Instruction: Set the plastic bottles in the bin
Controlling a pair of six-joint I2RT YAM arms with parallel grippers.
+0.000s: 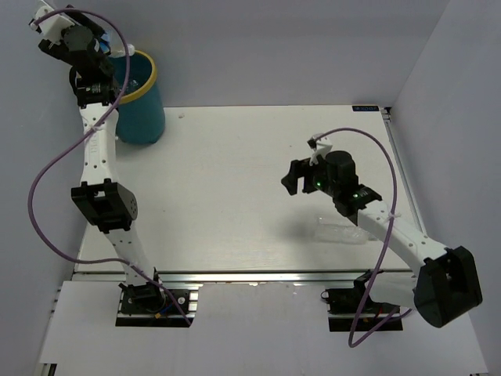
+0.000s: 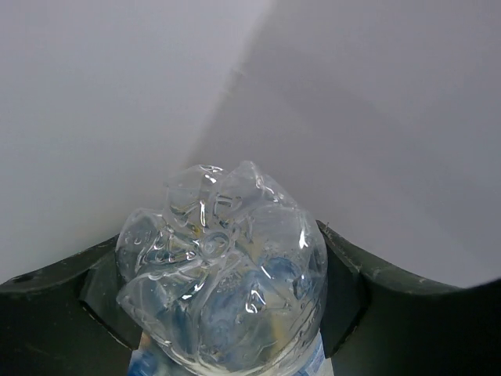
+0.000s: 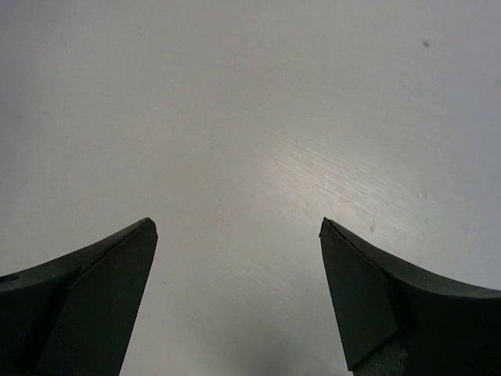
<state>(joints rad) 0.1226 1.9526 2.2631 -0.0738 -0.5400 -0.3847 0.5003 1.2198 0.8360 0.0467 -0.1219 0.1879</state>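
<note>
The clear bottle's middle [image 1: 342, 230] lies beneath my forearm, behind the gripper's fingers. My right gripper draws back next, to the right in the top view, and lowers onto it.
My left gripper [image 1: 108, 47] is raised at the far left, over the back-left rim of the teal bin [image 1: 145, 113] with the yellow rim. It is shut on a clear plastic bottle [image 2: 223, 274] with a blue label, whose ribbed base faces the camera in the left wrist view. Both fingers [image 2: 352, 282] press the bottle's sides. A clear bottle [image 1: 342, 229] lies on the white table under my right forearm. My right gripper [image 1: 294, 178] is open and empty above the table, its fingers [image 3: 364, 298] wide apart over bare surface. Other bottles are in the bin.
The bin stands at the table's far left corner against the grey wall. A metal rail [image 1: 258, 276] runs along the table's near edge, with both arm bases bolted there. Grey walls close the back and right sides.
</note>
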